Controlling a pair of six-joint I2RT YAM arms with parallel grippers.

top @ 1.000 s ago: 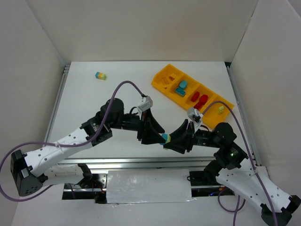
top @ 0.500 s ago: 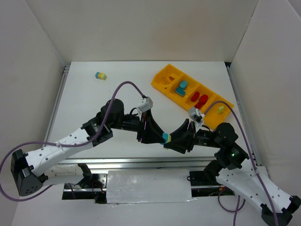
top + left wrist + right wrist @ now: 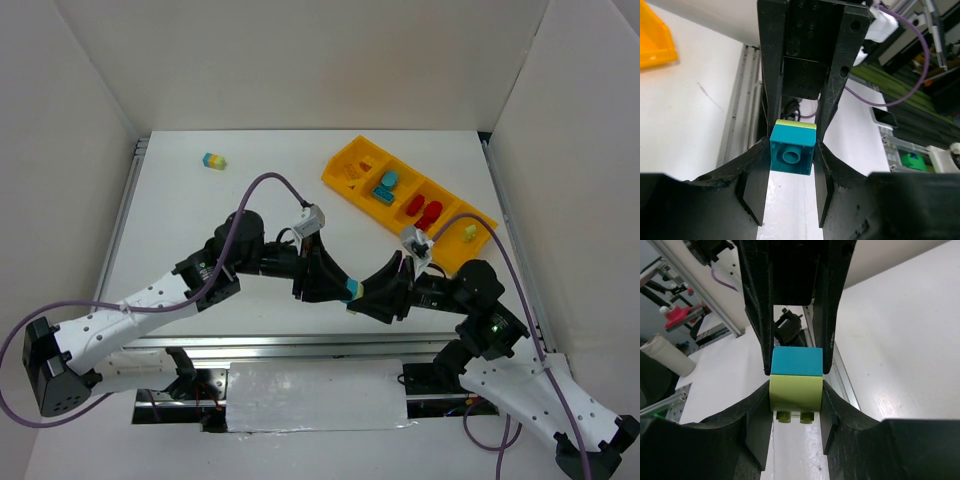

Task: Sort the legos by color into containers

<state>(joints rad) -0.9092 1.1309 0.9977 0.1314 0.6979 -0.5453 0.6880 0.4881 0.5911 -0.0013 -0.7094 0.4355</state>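
Note:
I should next pull my left gripper off the yellow-green half, then move it outward and down to the tray's teal bricks to release teal there.
A two-colour clump hangs between my grippers above the near table: a teal brick (image 3: 792,155) stuck to a yellow-green brick (image 3: 795,392). My left gripper (image 3: 792,150) is shut on the teal half. My right gripper (image 3: 795,395) is shut on the yellow-green half, studs pointing down in its camera's view. In the top view the left gripper (image 3: 338,284) and right gripper (image 3: 364,298) meet tip to tip at the clump (image 3: 351,291). The orange-yellow tray (image 3: 334,176) lies at the back right, holding teal bricks (image 3: 387,182), red bricks (image 3: 425,210) and a small yellow-green brick (image 3: 470,232).
A loose teal-and-yellow clump (image 3: 214,160) lies at the back left of the table. A corner of the tray (image 3: 652,42) shows in the left wrist view. White walls stand on three sides. A metal rail (image 3: 300,345) runs along the near edge.
The left gripper has closed on the shared clump; the right gripper stays closed on it. The clump and fingertips have shifted very slightly; the bricks are still joined.

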